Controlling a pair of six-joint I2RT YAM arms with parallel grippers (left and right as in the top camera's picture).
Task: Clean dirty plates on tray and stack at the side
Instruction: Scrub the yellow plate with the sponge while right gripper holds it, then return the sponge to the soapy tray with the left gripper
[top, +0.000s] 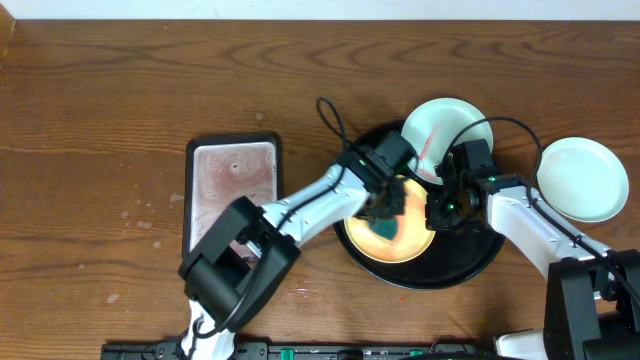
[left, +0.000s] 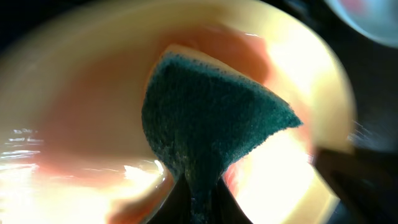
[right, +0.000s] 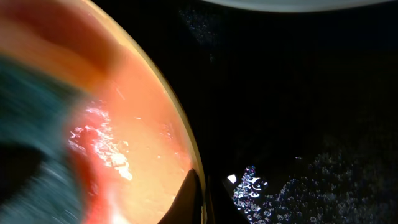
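Note:
My left gripper will next wipe across the red smears, lift off the yellow plate and swing over the rectangular tray, since that tray's open bottom (top: 233, 188) has room for the sponge.
The pale yellow plate (top: 412, 246) lies inside the round black tray (top: 470, 266), smeared red and wet (right: 124, 124). My left gripper (top: 385, 206) is shut on a green sponge (left: 211, 118) that presses onto the yellow plate (left: 81, 93). My right gripper (right: 201, 200) is shut on this plate's right rim, one finger inside and one outside. A pale blue-white plate (top: 445, 130) with a red streak rests on the tray's far rim. Another pale plate (top: 582, 178) sits on the bare wood to the right of the tray.
A rectangular black-rimmed tray (top: 232, 185) with pinkish water stands left of the round tray. Soap bubbles (right: 255, 186) dot the black tray floor (right: 298, 112) beside my right fingers. Both arms cross over the round tray.

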